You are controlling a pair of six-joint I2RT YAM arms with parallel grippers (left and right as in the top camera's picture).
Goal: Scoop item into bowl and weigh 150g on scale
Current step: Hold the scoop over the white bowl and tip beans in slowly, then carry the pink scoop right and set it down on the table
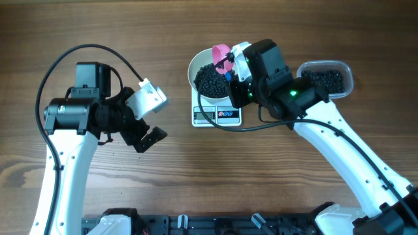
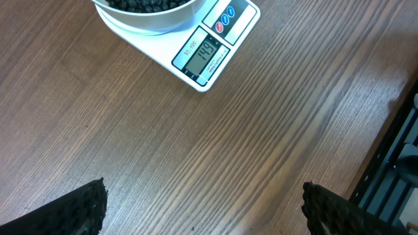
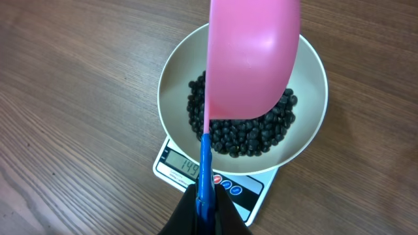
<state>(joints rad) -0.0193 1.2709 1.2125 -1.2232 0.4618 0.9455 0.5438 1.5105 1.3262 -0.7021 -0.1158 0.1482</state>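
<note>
Next, my right gripper swings past the tub, back and down to release on the bare wood beside the scale, since the display [image 2: 204,55] is near target.
The white bowl [image 1: 194,72] stands on the small white scale [image 1: 215,116] and holds a heap of black beans, the item [image 1: 210,79]. In the wrist views the scale's display [image 2: 204,55] reads 149. My right gripper [image 3: 204,202] is shut on the blue handle of a pink scoop [image 3: 251,59]. The scoop hangs tilted over the bowl [image 3: 176,85], above the beans [image 3: 248,134]. I see only its underside, so its inside is hidden. My left gripper [image 1: 145,134] stands open to the left of the scale, over bare wood, with nothing between its fingers [image 2: 91,205].
A clear plastic tub [image 1: 347,70] with more black beans sits at the right, behind the right arm. The table is brown wood. Its front edge, with black arm mounts, runs along the bottom of the overhead view.
</note>
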